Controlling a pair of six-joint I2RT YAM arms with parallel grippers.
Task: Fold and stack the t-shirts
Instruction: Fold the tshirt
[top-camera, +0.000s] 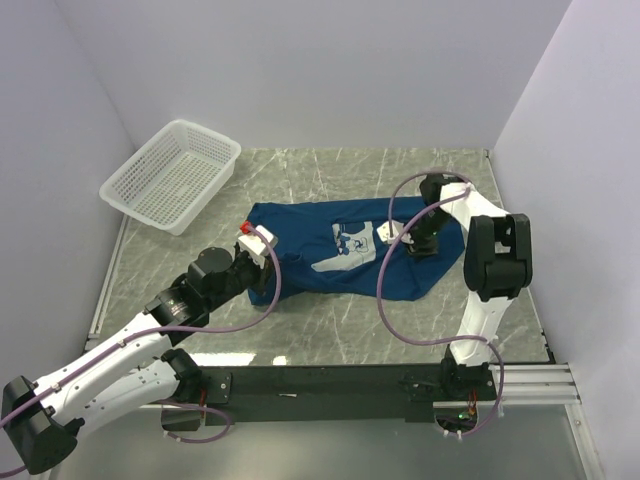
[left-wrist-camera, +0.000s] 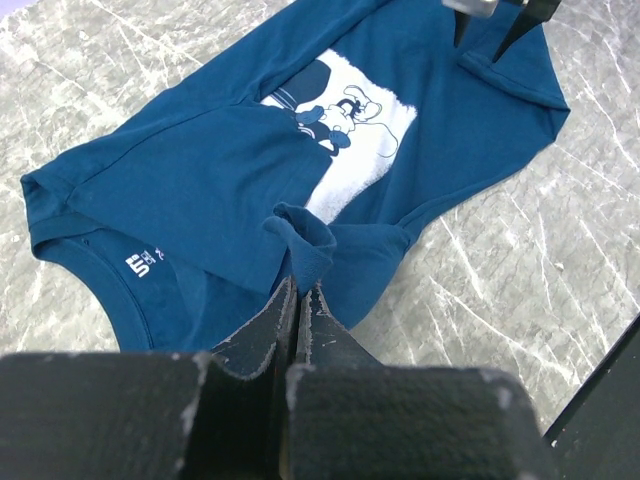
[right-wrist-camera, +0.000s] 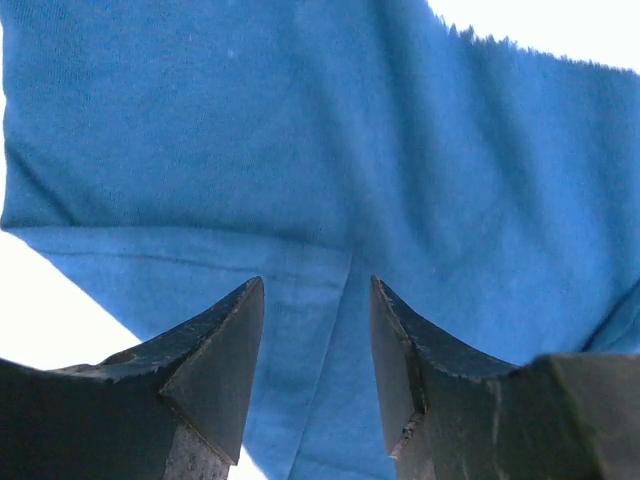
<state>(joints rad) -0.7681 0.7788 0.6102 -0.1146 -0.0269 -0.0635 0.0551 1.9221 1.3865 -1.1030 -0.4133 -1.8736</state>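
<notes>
My right gripper moves down onto the hem's folded corner (right-wrist-camera: 328, 268) just below its fingers and closes there next, since the open fingers already straddle that edge.
A dark blue t-shirt (top-camera: 310, 225) lies spread and rumpled on the marble table, its pale chest print (top-camera: 345, 245) facing up. My left gripper (top-camera: 262, 248) sits at the shirt's left end, shut on a raised fold of blue cloth (left-wrist-camera: 300, 240) that stands up between its jaws (left-wrist-camera: 300, 288). My right gripper (top-camera: 420, 245) hovers low over the shirt's right end with its jaws open. In the right wrist view its fingers (right-wrist-camera: 315, 290) straddle a hemmed edge of the t-shirt (right-wrist-camera: 300, 130), with nothing pinched. The left wrist view shows the right gripper (left-wrist-camera: 487, 35) at the shirt's far corner.
A white plastic mesh basket (top-camera: 170, 175) stands at the back left of the table (top-camera: 330, 325). White walls close in the back and both sides. A black rail (top-camera: 330, 385) with both arm bases runs along the near edge. Purple cables loop over each arm.
</notes>
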